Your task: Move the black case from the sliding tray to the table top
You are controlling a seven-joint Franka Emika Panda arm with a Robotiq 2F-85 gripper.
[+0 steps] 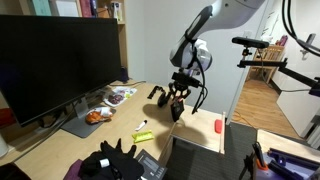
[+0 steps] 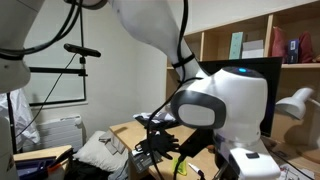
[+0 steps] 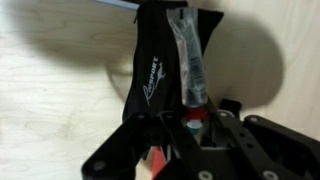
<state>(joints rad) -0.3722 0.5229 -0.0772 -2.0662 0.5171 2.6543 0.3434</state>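
Next, the case in my gripper, still near the table's edge, goes toward the monitor's side, then down onto the bare table top (image 1: 153,113).
The black case (image 3: 150,70) is a soft pouch with white script lettering, and a clear tube with a red end (image 3: 188,60) lies against it. In the wrist view it fills the middle, over the pale wooden table top (image 3: 50,90). My gripper (image 3: 190,118) is shut on the case's near end. In an exterior view the gripper (image 1: 178,97) holds the case (image 1: 177,111) hanging a little above the table top (image 1: 200,128). In an exterior view the gripper (image 2: 157,143) is partly hidden by the arm's white body. I can pick out a sliding tray.
A large black monitor (image 1: 55,60) stands along one side of the table. Snack packets (image 1: 100,112) lie by its foot. A yellow packet (image 1: 142,135) lies mid-table. A black tangled heap (image 1: 112,160) sits at the near edge. A camera stand (image 1: 262,50) stands beyond the table.
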